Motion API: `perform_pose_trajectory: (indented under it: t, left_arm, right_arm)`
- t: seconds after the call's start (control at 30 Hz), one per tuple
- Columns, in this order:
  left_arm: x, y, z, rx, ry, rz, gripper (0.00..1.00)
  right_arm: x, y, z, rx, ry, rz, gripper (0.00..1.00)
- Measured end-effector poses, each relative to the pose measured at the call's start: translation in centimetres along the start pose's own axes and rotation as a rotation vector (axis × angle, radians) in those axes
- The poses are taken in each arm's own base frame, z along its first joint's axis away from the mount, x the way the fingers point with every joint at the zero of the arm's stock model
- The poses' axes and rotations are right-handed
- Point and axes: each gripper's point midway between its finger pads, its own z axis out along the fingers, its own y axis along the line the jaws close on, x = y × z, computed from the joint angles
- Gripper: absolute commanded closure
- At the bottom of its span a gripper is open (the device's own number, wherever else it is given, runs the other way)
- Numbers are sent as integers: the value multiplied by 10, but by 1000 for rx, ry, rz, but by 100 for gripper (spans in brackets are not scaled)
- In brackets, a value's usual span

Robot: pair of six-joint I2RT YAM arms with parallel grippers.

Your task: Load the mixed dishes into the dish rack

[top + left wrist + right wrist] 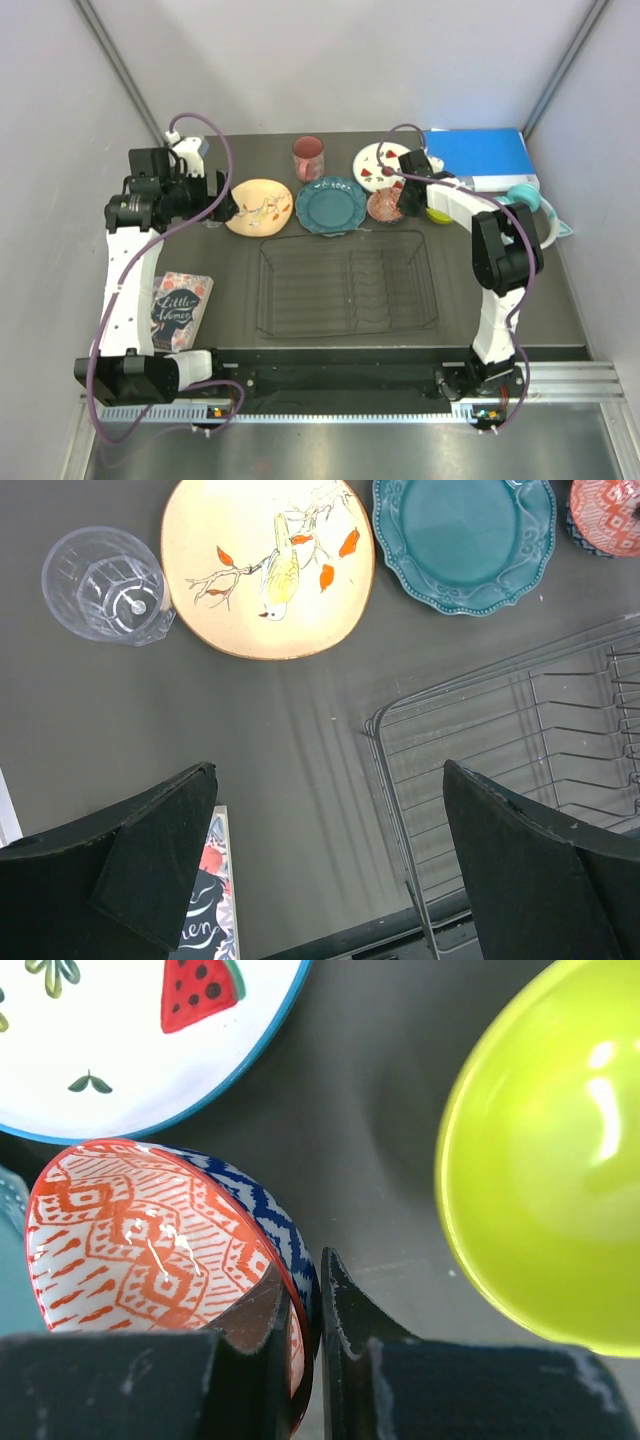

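My right gripper will next lift the bowl back over the rack's empty end nearest the headphones, tilt it, lower it and let go.
My right gripper [403, 200] is shut on the rim of the pink patterned bowl [150, 1240], one finger inside and one outside. The bowl sits beside the lime-green bowl [550, 1160] and below the white plate with red marks [130, 1040]. My left gripper [330, 860] is open and empty above the table, just left of the cream-yellow floral plate [268, 565]. The small clear glass [104, 585] stands left of that plate, the teal scalloped plate [465, 540] to its right. The pink-red mug [308, 158] stands behind. The rack [345, 283] holds nothing.
A blue binder [478, 155] lies at the back right with teal headphones [535, 205] beside it. A book [180, 308] lies at the front left, left of the rack. Grey walls close in the table on three sides.
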Motion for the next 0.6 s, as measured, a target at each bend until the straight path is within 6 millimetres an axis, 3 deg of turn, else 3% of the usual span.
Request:
perform_pose_trajectory:
  t: [0.13, 0.27, 0.4, 0.6]
  left_arm:
    - [6, 1, 3, -1, 11, -4, 1]
    - [16, 3, 8, -6, 37, -13, 1]
    - [19, 5, 9, -13, 48, -16, 1]
    - [19, 5, 9, -13, 47, -16, 1]
  right_arm:
    - [-12, -5, -10, 40, -20, -46, 100]
    - [-43, -1, -38, 67, -104, -104, 100]
    - [-78, 8, -92, 79, -240, -159, 100]
    - [-78, 25, -195, 85, -425, -278, 100]
